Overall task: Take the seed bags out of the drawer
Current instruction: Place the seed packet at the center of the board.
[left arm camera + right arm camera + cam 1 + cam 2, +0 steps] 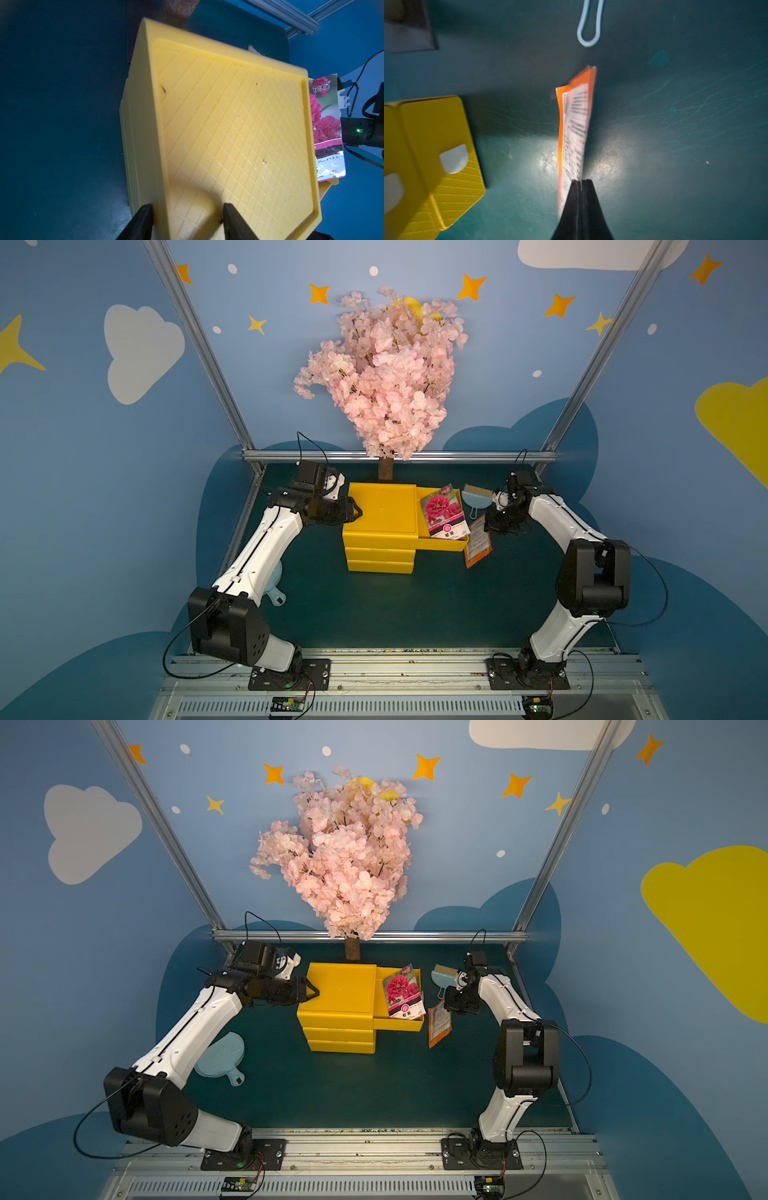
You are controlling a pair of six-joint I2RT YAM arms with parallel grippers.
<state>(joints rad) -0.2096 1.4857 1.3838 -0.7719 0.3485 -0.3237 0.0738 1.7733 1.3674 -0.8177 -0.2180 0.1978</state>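
Next, my right gripper moves down toward the bare mat below and releases the first seed bag there, since the bag already hangs clear of the drawer.
A yellow drawer cabinet [380, 510] [338, 990] stands mid-table with its top drawer [440, 546] [399, 1026] pulled out to the right. One seed bag [444, 512] [403, 992] [326, 128] with magenta flowers leans inside that drawer. My right gripper [488, 526] [580, 181] is shut on a second seed bag [478, 541] [439, 1023] [575, 124], orange-bordered back showing, which hangs just right of the drawer above the mat. My left gripper [353, 512] [187, 207] clamps the cabinet's top left edge [158, 187], one finger on the side wall, one on the ribbed top.
A pale blue brush [476, 493] [444, 975] lies behind the right gripper; its loop handle [589, 27] shows past the held bag. A blue dustpan [220, 1058] lies under the left arm. A pink blossom tree [386, 377] stands behind the cabinet.
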